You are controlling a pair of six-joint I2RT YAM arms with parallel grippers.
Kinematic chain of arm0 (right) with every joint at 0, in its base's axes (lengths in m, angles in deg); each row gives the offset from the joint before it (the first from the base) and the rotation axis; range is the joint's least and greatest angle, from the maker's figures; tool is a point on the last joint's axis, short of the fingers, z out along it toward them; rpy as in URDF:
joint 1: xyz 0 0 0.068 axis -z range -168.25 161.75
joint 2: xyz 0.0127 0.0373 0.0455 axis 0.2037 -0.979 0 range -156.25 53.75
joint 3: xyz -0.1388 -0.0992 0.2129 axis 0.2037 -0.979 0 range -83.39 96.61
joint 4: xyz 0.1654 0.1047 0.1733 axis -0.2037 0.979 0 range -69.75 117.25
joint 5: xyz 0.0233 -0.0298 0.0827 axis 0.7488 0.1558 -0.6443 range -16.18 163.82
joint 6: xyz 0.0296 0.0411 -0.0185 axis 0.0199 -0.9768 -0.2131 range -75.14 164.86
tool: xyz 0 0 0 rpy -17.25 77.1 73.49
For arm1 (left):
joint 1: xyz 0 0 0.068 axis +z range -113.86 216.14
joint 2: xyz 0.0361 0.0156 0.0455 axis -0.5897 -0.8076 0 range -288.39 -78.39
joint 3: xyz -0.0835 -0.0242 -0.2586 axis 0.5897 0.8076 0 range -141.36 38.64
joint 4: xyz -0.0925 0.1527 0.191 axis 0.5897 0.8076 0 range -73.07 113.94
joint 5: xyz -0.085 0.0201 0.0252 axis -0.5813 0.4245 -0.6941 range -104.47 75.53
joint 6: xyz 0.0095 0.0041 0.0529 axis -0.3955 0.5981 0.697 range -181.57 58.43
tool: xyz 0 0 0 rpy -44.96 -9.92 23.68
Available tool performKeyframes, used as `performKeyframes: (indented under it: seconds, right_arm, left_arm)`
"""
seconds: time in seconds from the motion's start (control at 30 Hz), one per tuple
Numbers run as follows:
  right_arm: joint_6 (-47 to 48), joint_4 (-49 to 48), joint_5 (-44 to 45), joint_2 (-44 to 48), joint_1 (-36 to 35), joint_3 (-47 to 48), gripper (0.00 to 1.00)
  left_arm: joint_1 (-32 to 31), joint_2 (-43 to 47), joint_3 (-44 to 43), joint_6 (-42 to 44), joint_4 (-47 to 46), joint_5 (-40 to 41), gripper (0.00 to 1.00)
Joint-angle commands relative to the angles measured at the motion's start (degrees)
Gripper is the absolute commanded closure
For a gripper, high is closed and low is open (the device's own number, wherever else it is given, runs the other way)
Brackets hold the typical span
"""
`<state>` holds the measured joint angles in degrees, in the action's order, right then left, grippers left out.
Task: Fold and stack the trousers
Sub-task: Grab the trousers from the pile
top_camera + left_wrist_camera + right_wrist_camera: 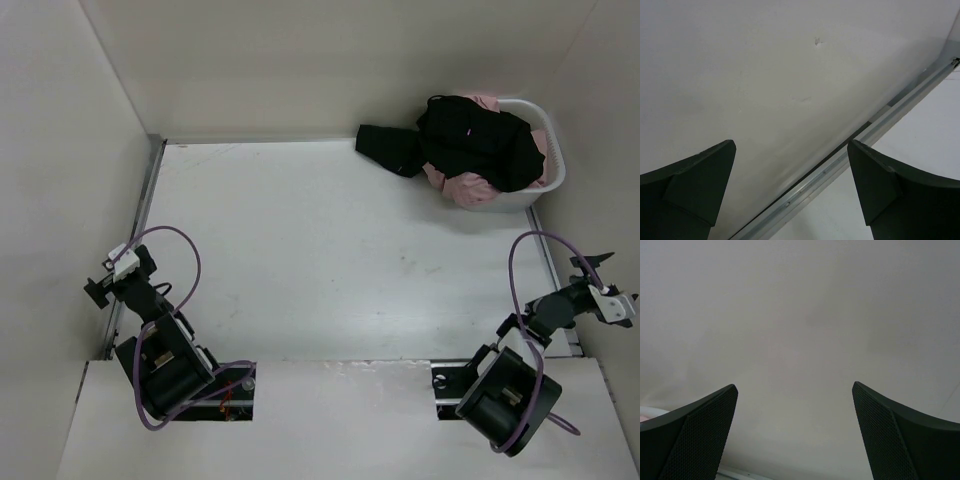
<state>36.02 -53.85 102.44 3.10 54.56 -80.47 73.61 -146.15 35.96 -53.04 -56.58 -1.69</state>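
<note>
My right gripper swings outward over the basket (pixel 553 150) next. The trousers lie atop the pink garment, so it moves down onto their middle (pixel 441 108) by the tip of the cord.
The black trousers (pixel 470 140) lie bunched in and over the white basket (pixel 553 150) at the far right, one part hanging out onto the table to the left. My left gripper (pixel 100 280) is open and empty at the table's left edge, facing the left wall; its fingers (pixel 690 185) frame bare wall and rail. My right gripper (pixel 615 290) is open and empty at the right edge, facing the right wall; its fingers (pixel 900 435) frame only wall. Both are far from the trousers.
A pale pink garment (pixel 465 188) lies in the basket under the trousers. White walls enclose the table on the left, back and right. A metal rail (pixel 850 155) runs along the left edge. The arm bases stand at the near edge.
</note>
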Motion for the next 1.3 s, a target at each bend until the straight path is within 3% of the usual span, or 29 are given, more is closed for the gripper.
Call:
performKeyframes:
  seconds: [0.0,0.17,0.33,0.43,0.5,0.57,0.67,0.73,0.8,0.9,1.0,1.13,1.27]
  right_arm:
    - [-0.7,-3.9,-0.6,1.3,0.4,-4.1,0.00]
    - [-1.4,-8.9,-0.9,0.2,1.3,-5.8,0.00]
    - [2.7,-4.9,-8.9,1.1,1.6,-1.4,0.00]
    - [18.4,5.3,-25.9,12.4,-10.4,7.5,0.00]
    - [26.6,9.9,-32.6,7.8,-21.4,18.6,0.00]
    - [31.6,16.5,-32.0,-1.8,-32.3,31.3,0.00]
    - [37.6,35.3,-21.6,-9.8,-44.2,46.8,0.00]
    - [35.4,38.1,-17.0,-13.4,-48.5,53.7,0.00]
    - [27.8,40.7,-18.2,-17.7,-47.7,60.0,0.00]
    - [21.2,63.3,-21.5,-29.3,-43.3,77.1,0.00]
    - [18.1,85.5,-21.0,-43.3,-42.5,95.5,0.00]
    - [20.3,100.1,-24.0,-55.9,-43.7,108.9,0.00]
    - [21.3,102.2,-23.1,-63.2,-47.1,113.0,0.00]
  left_arm:
    - [0.5,0.4,1.8,-1.3,-12.6,-1.1,0.00]
    - [-1.4,2.7,-0.8,4.0,-10.3,-0.3,0.00]
    - [-20.0,12.8,-14.0,23.0,5.8,1.6,0.00]
    - [-30.6,11.5,-23.3,26.4,15.9,-0.4,0.00]
    - [-37.7,9.7,-29.1,25.9,28.7,-1.3,0.00]
    - [-44.4,6.1,-36.0,22.9,43.5,-2.2,0.00]
    - [-51.0,-0.4,-48.5,15.8,64.8,-8.4,0.00]
    - [-52.4,-4.5,-56.3,11.3,75.3,-14.7,0.00]
    - [-52.2,-9.6,-64.9,5.8,84.5,-23.4,0.00]
    - [-50.9,-16.9,-74.0,0.1,92.7,-33.2,0.00]
    - [-49.8,-22.3,-79.2,0.8,97.5,-41.4,0.00]
    - [-49.5,-25.7,-80.6,2.0,99.8,-41.4,0.00]
    - [-49.8,-26.3,-78.4,5.5,99.9,-36.0,0.00]
